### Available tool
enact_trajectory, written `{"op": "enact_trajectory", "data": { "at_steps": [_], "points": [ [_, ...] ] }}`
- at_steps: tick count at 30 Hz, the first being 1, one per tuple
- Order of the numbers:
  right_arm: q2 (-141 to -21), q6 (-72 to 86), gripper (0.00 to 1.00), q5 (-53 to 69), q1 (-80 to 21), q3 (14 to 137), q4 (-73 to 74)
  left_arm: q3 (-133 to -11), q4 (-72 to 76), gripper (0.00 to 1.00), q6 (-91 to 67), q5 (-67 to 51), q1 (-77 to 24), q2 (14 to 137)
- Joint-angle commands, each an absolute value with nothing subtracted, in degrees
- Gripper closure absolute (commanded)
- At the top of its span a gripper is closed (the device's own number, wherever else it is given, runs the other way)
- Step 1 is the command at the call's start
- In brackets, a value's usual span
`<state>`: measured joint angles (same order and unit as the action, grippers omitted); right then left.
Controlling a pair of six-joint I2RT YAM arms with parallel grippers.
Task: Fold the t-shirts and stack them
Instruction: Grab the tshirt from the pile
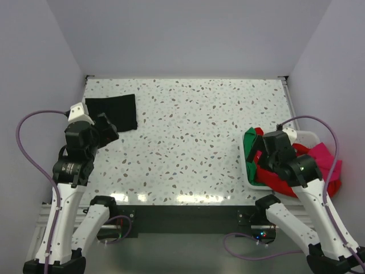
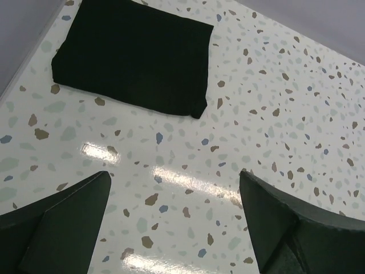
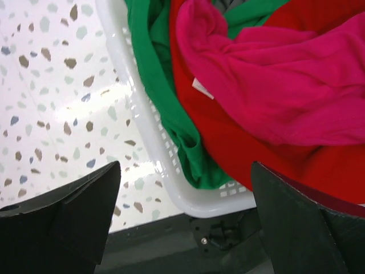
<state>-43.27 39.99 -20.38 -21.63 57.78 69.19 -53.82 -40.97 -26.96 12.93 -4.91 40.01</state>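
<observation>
My right gripper moves outward and down onto the folds by the narrow end of the magenta-pink t-shirt (image 3: 285,85) next, atop the red and green ones.
A folded black t-shirt (image 1: 114,111) lies flat at the table's back left; it also shows in the left wrist view (image 2: 134,54). My left gripper (image 1: 106,130) hovers just in front of it, open and empty (image 2: 174,222). A magenta-pink t-shirt (image 3: 285,85) lies crumpled on a red t-shirt (image 3: 256,154) and a green t-shirt (image 3: 165,108) in the white basket (image 3: 142,131). The pile shows in the top view with pink (image 1: 324,157), red (image 1: 274,177) and green (image 1: 250,142). My right gripper (image 3: 185,228) hangs open and empty above the basket's near left corner (image 1: 268,149).
The white lattice basket (image 1: 252,184) stands at the table's right near edge, with clothes spilling over its sides. The dark table front rail (image 3: 171,251) runs under the basket's corner. White walls enclose the speckled table (image 1: 188,137).
</observation>
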Motion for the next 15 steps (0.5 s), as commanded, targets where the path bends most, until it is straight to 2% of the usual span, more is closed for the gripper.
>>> {"op": "enact_trajectory", "data": {
  "at_steps": [1,10,15],
  "points": [
    [-43.5,40.8,0.01,-28.6,-21.4,56.6,64.2,-55.7,-35.5,0.00,-25.8,15.1,-4.8,41.0],
    [-49.7,44.3,0.01,-34.1,-20.8,54.2,56.9,-57.0,-30.1,0.00,-23.8,14.1,-4.8,44.7],
    [-54.7,43.5,0.04,-30.2,-15.4,52.9,52.7,-57.4,-32.4,0.00,-24.8,16.8,-4.8,48.0]
  ]
}}
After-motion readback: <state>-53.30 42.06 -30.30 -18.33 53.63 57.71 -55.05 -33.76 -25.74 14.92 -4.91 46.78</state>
